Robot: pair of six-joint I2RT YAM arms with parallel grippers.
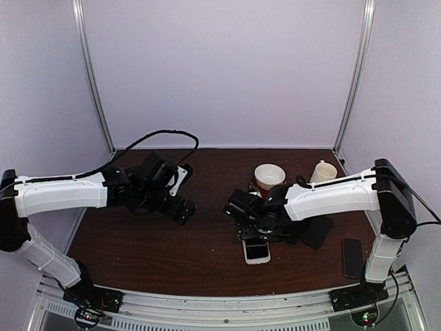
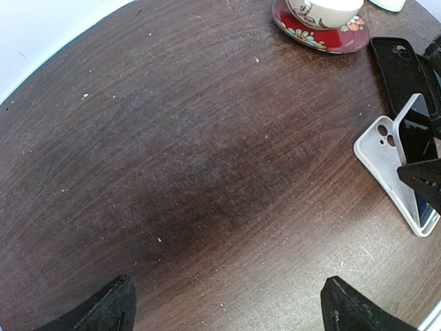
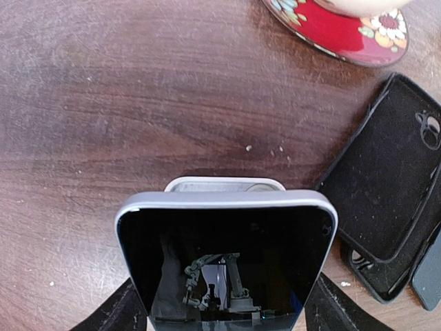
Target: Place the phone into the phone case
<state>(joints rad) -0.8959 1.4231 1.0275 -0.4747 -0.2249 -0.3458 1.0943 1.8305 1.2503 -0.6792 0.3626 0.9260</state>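
The robot's right gripper will next lower onto the white case's far end (image 3: 213, 183) and release the phone, because only the phone's near end is inside the case's rim.
My right gripper (image 3: 224, 314) is shut on the sides of a silver-edged phone with a black screen (image 3: 224, 262). It holds the phone tilted, with its far end raised over a white phone case (image 3: 224, 184) that lies flat on the table. In the top view the case (image 1: 257, 252) lies just in front of the right gripper (image 1: 251, 224). In the left wrist view the phone (image 2: 413, 131) leans over the case (image 2: 375, 145). My left gripper (image 2: 227, 303) is open and empty above bare table, to the left of the case (image 1: 180, 207).
A cup on a red flowered saucer (image 1: 269, 176) and a white cup (image 1: 322, 171) stand at the back. Black phone cases (image 3: 386, 179) lie just right of the white case. A dark phone (image 1: 353, 256) lies near the right arm's base.
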